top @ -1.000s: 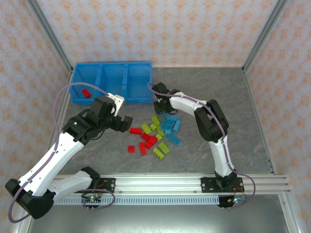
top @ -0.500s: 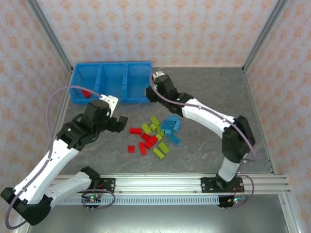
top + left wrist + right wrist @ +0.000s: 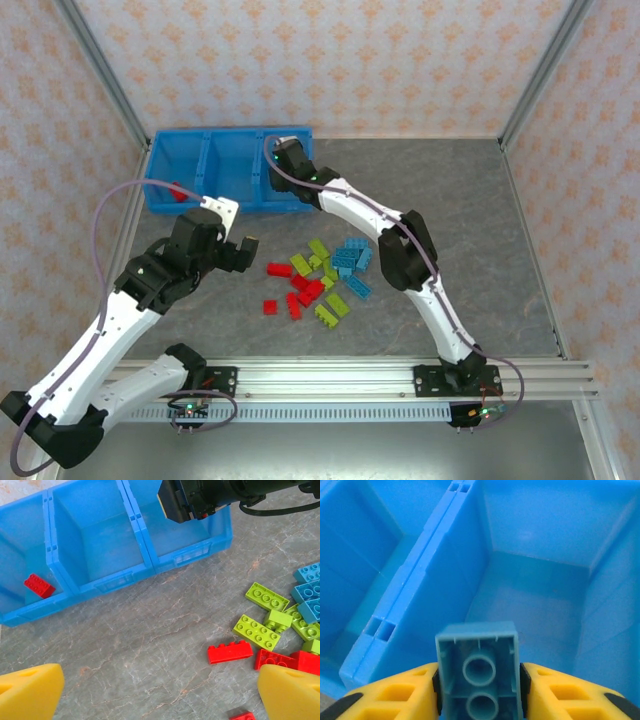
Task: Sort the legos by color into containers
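Observation:
My left gripper moves toward the pile and down around the loose red lego nearest the bin next, as it lies below the gripper at the pile's edge.
The blue bin (image 3: 228,133) stands at the back left with three containers. One red lego (image 3: 178,190) lies in its left container (image 3: 39,585). My right gripper (image 3: 291,160) hovers over the right container (image 3: 535,595), shut on a light blue lego (image 3: 478,670) whose hollow underside faces the camera. The other legos (image 3: 320,280), red, lime green and light blue, lie scattered mid-table. My left gripper (image 3: 244,256) hangs open above bare table left of that pile, its yellow fingers (image 3: 30,692) wide apart, a red lego (image 3: 230,652) just ahead to the right.
A double divider (image 3: 425,570) separates the right container from the middle one (image 3: 95,540). Patterned walls and metal posts (image 3: 100,70) close in the table. Bare grey table (image 3: 480,200) lies to the right of the pile.
My right arm has swung from the pile's back edge up and left to over the bin's right container, carrying the light blue lego. The left arm has drifted slightly left.

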Action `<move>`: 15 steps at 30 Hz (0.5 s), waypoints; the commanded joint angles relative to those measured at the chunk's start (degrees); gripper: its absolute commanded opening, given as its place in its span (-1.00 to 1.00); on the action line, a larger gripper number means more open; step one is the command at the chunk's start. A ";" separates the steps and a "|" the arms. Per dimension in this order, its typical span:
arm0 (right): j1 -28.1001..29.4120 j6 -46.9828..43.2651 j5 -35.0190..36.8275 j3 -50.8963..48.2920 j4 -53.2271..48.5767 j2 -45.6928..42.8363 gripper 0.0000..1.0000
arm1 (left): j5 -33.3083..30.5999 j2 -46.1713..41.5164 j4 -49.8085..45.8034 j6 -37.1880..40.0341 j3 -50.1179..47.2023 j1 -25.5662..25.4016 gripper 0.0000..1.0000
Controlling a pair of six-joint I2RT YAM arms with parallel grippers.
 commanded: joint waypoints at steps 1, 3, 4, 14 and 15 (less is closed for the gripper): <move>-0.23 -0.54 1.45 4.51 -5.88 -0.63 0.01 | -1.78 -0.06 0.94 0.25 -0.54 0.50 1.00; -0.23 -0.90 1.14 3.82 -6.57 -2.40 0.02 | -1.85 -0.01 1.07 -0.64 -0.47 0.51 1.00; -0.23 -0.99 0.92 3.03 -7.03 -3.86 0.01 | -1.81 0.21 1.16 -1.52 -0.38 0.52 1.00; -0.23 -2.75 -9.04 -22.33 -12.36 -34.45 0.12 | 4.59 11.37 -2.41 -28.38 2.36 0.50 1.00; -0.23 -2.46 -9.79 -26.91 -12.18 -38.78 0.16 | 7.22 12.81 -0.78 -30.09 1.27 0.47 1.00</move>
